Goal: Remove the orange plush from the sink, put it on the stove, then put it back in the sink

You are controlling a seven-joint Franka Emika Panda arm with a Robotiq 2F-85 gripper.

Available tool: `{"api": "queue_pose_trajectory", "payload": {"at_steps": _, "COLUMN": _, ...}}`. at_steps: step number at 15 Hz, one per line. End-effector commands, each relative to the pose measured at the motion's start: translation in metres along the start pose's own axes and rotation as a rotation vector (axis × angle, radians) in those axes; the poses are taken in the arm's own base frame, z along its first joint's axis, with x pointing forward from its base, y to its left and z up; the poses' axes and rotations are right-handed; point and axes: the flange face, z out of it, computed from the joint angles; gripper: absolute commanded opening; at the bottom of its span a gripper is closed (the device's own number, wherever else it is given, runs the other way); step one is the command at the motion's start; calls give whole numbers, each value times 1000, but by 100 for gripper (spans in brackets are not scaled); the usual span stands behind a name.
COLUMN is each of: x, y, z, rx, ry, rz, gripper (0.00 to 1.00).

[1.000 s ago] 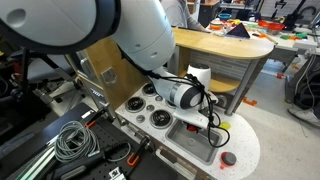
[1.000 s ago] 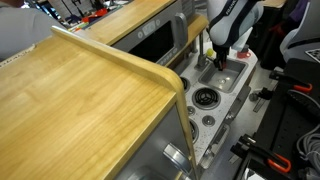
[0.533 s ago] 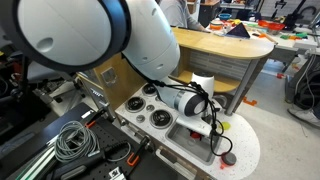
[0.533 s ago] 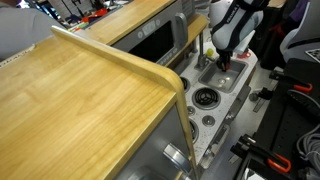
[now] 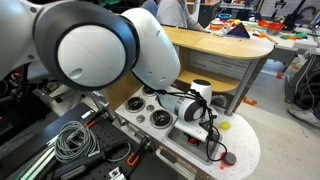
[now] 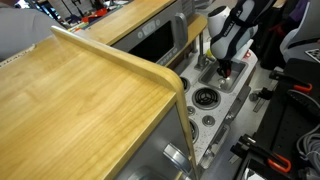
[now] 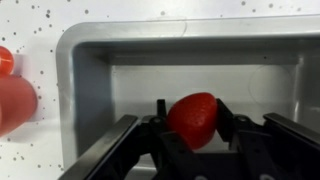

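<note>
My gripper should lower the red toy strawberry deeper between the grey sink's sides, closer to its bottom below, then release it.
The orange-red toy (image 7: 193,118) sits between my gripper's (image 7: 191,108) two fingers, whose pads press on both its sides. I hold it over the grey sink (image 7: 90,80), still well above its floor. In both exterior views the gripper (image 5: 210,130) (image 6: 228,66) reaches down into the sink (image 5: 192,141) (image 6: 237,78) of the white toy kitchen. The toy shows as a small red spot at the fingertips (image 6: 228,70). The stove burners (image 5: 160,118) (image 6: 204,98) lie beside the sink.
A red round object (image 7: 12,95) lies on the speckled counter just outside the sink's rim, also seen in an exterior view (image 5: 229,158). A wooden table (image 6: 80,100) and cabinet stand close behind the toy kitchen. Cables (image 5: 70,140) lie on a black surface beside the kitchen.
The gripper has moved down into the sink with the toy in it. The arm's wrist has dropped lower over the counter.
</note>
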Motion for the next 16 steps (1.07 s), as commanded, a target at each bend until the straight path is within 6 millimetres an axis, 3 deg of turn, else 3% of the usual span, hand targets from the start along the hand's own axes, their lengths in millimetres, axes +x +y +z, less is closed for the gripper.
{"api": "queue_pose_trajectory", "payload": {"at_steps": 1, "x": 10, "y": 1, "z": 15, "rx": 5, "ry": -44, "rz": 31, "gripper": 23}}
{"api": "queue_pose_trajectory", "payload": {"at_steps": 15, "x": 27, "y": -12, "z": 46, "rx": 0, "ry": -50, "rz": 4, "gripper": 23}}
{"api": "queue_pose_trajectory", "payload": {"at_steps": 16, "x": 28, "y": -12, "z": 44, "rx": 2, "ry": -55, "rz": 3, "gripper": 73}}
